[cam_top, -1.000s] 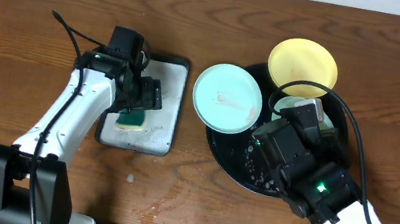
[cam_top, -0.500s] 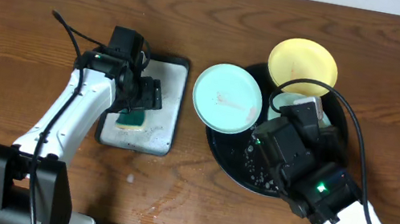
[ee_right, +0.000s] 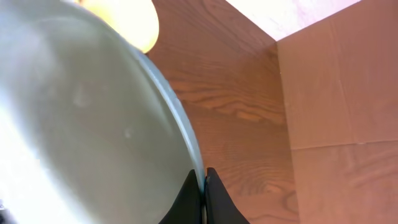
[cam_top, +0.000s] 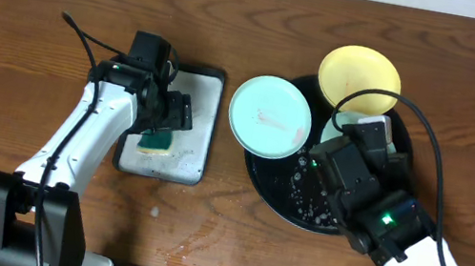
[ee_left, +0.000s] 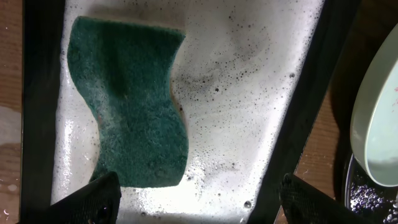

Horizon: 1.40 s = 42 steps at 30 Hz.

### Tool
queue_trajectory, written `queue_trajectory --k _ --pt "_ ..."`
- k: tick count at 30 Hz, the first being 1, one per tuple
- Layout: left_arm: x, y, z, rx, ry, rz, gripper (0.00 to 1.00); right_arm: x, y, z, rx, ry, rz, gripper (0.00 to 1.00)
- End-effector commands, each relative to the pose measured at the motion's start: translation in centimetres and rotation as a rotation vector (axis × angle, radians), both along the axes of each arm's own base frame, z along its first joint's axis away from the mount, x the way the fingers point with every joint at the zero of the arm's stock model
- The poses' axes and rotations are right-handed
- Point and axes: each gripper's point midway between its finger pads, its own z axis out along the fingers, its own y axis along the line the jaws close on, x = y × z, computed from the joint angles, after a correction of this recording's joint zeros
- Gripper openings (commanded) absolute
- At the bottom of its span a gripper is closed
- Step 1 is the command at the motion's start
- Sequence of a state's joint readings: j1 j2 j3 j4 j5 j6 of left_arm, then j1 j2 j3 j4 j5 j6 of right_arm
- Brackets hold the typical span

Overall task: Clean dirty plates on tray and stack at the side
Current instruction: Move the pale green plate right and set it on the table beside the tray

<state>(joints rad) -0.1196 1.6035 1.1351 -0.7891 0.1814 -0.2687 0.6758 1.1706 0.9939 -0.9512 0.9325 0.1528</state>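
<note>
I should lower the second mint plate with my right gripper, toward the right in the overhead view, and release it flat on the bare tabletop, clear for stacking.
A pale mint plate (cam_top: pixel 269 116) with faint red smears leans on the left rim of the black tray (cam_top: pixel 289 203). At the tray's far rim rests a yellow plate (cam_top: pixel 360 76). My right gripper (ee_right: pixel 203 186) is shut on the rim of a second mint plate (ee_right: pixel 87 124), held on edge. In the overhead view this plate (cam_top: pixel 340 123) is mostly hidden under the right gripper (cam_top: pixel 374 137). Over the silver tray (ee_left: pixel 249 81) my left gripper (ee_left: pixel 199 208) stands open, its fingers (ee_left: pixel 87 204) just short of the green sponge (ee_left: pixel 130 106).
The silver tray (cam_top: pixel 190 159) holds soapy foam and the sponge (cam_top: pixel 156 143). Wet drops lie on the wood (cam_top: pixel 190 241) near the front edge. Bare wood-grain tabletop (cam_top: pixel 474 105) stretches to the right of the black tray.
My right gripper has shifted slightly to the right and away with the mint plate in it. The left arm and sponge have not moved.
</note>
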Motion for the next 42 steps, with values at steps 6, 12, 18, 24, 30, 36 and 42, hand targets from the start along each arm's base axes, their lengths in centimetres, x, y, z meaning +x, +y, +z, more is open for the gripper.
queue_trajectory --k 6,12,18,24,30,36,42 --pt "0.0 0.0 0.5 -0.002 -0.010 -0.001 0.82 0.4 0.1 -2.5 0.376 0.056 -0.118 0.01" --pt "0.0 0.0 0.5 -0.002 -0.010 -0.001 0.82 2.8 -2.9 -3.5 0.730 0.070 -0.238 0.01" --pt "0.0 0.0 0.5 -0.002 -0.010 -0.001 0.82 3.7 -14.1 -3.3 0.995 -0.090 -0.469 0.01" --pt "0.0 0.0 0.5 -0.003 -0.010 -0.002 0.82 -0.1 -25.1 -7.1 1.098 -0.248 -0.943 0.01" --pt "0.0 0.0 0.5 -0.002 -0.010 -0.001 0.82 -3.8 -30.1 -13.6 1.081 -0.178 -1.219 0.01" --pt "0.0 0.0 0.5 -0.002 -0.010 -0.001 0.82 -4.0 -29.6 -18.1 1.140 -0.043 -1.228 0.03" --pt "0.0 0.0 0.5 -0.002 -0.010 -0.001 0.82 3.0 -25.7 -12.3 1.388 -0.144 -0.752 0.55"
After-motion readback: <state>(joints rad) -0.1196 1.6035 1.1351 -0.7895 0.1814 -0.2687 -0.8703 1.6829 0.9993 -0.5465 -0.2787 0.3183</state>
